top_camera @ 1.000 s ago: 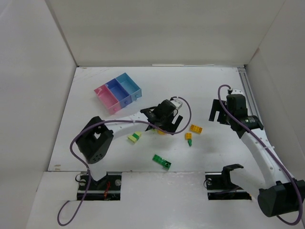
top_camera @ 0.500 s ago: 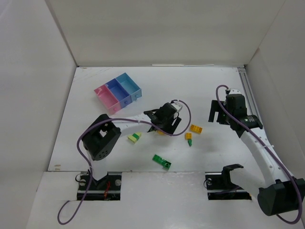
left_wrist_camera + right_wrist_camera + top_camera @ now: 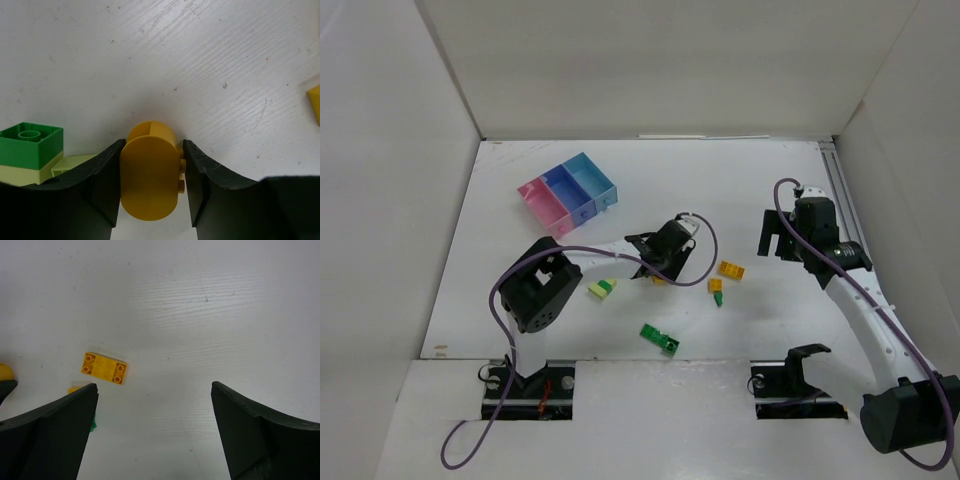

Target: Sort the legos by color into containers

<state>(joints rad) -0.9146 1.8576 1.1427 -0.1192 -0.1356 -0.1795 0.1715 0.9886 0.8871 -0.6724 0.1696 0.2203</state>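
Note:
The left gripper rises outward and to the left in the top view next. It releases the orange-yellow lego into the light-blue container [image 3: 589, 177], because both fingers already hold it.
In the left wrist view a rounded orange-yellow lego [image 3: 150, 172] stands on the table between my left gripper's [image 3: 152, 150] fingers. Both pads press its sides, the right one against its studs. From above, that gripper [image 3: 658, 268] is low at mid-table. A pale yellow-with-green lego [image 3: 602, 290] lies just left of it [image 3: 30, 150]. A flat orange lego [image 3: 730, 269] [image 3: 104, 368], a small yellow-and-green one [image 3: 716, 291] and a dark green one [image 3: 660, 339] lie apart. My right gripper [image 3: 775, 236] [image 3: 154, 386] hangs open over bare table. The containers, pink [image 3: 542, 205] and blue [image 3: 582, 185], stand at back left.
White walls [image 3: 650, 70] box in the table on three sides. Both arm bases sit in slots at the near edge [image 3: 640, 385]. A metal rail [image 3: 835, 175] runs along the back right side.
My left gripper has come down and closed from wide open onto the orange-yellow lego. The right arm has barely moved.

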